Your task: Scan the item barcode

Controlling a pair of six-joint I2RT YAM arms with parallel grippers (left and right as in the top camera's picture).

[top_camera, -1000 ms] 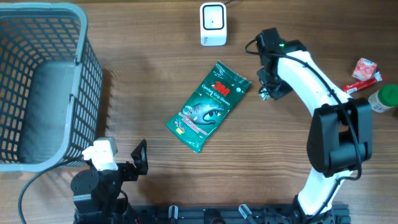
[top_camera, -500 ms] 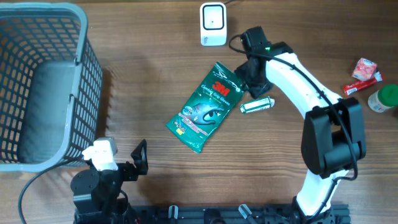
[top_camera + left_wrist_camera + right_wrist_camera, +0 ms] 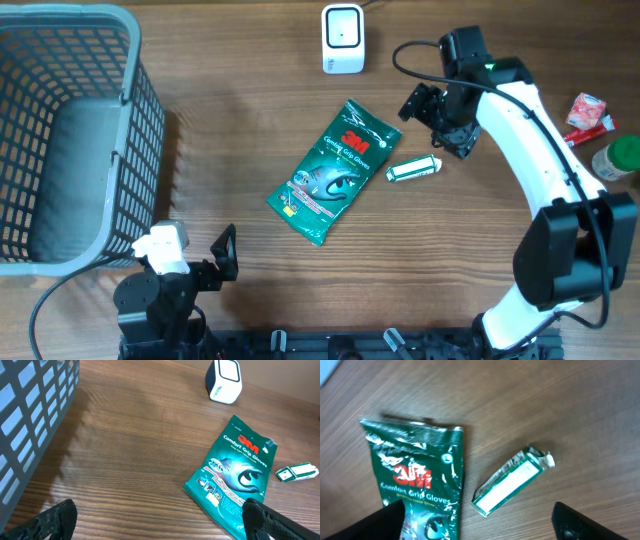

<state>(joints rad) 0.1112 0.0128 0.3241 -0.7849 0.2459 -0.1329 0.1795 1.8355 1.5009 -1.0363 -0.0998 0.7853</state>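
I should lower the open fingers of my right gripper around the end of the small white packet that is away from the gloves.
A small green-and-white packet [image 3: 414, 169] lies flat on the wooden table, just right of a green 3M gloves pack [image 3: 336, 172]. The white scanner [image 3: 342, 38] stands at the far edge. My right gripper [image 3: 436, 122] hovers open above the small packet [image 3: 512, 480] and touches nothing; the gloves pack [image 3: 420, 475] lies to its left. My left gripper [image 3: 160, 520] stays open low at the near edge, with the gloves pack [image 3: 232, 475] ahead of its right finger, the packet [image 3: 297, 472] further right and the scanner [image 3: 224, 380] far ahead.
A grey plastic basket [image 3: 70, 140] fills the left side of the table. At the right edge lie a red packet [image 3: 585, 112] and a green-capped bottle [image 3: 620, 158].
My right gripper has opened and let go of the small packet, which now lies beside the gloves pack. The gripper then drew back to the right. The left arm has not moved.
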